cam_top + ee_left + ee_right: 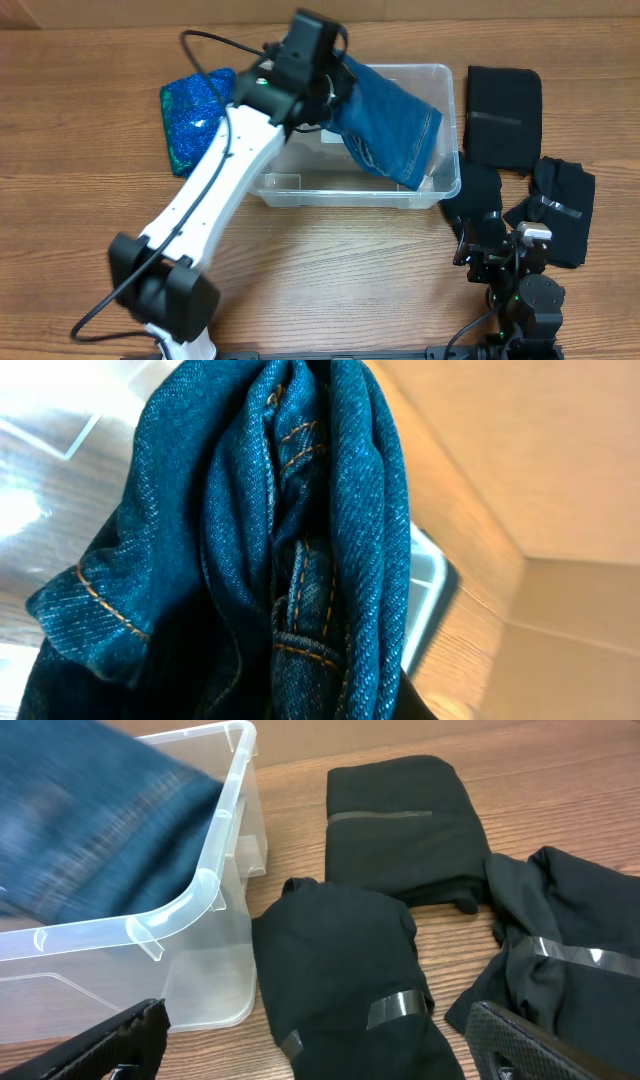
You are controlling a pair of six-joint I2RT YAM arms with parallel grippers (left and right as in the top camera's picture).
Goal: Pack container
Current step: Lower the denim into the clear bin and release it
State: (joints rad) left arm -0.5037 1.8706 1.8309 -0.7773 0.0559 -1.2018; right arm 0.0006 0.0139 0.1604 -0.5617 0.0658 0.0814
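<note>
The left gripper needs to move down between the container's sides next and let go of the jeans onto its bottom, since the clear plastic container's bottom is bare beneath the held jeans (390, 125).
The clear plastic container (300, 187) stands at the table's middle back; its corner shows in the right wrist view (200, 890). My left gripper (322, 92) is shut on folded blue jeans (390, 125) and holds them over the container; the denim (260, 550) fills the left wrist view and hides the fingers. My right gripper (497, 240) is open and empty at the front right, its fingertips (320, 1040) either side of a black folded garment (350, 970).
A sparkly blue-green cloth (190, 110) lies left of the container. Three black folded garments lie right of it: one at the back (504, 105), one beside the container (478, 195), one at the far right (565, 205).
</note>
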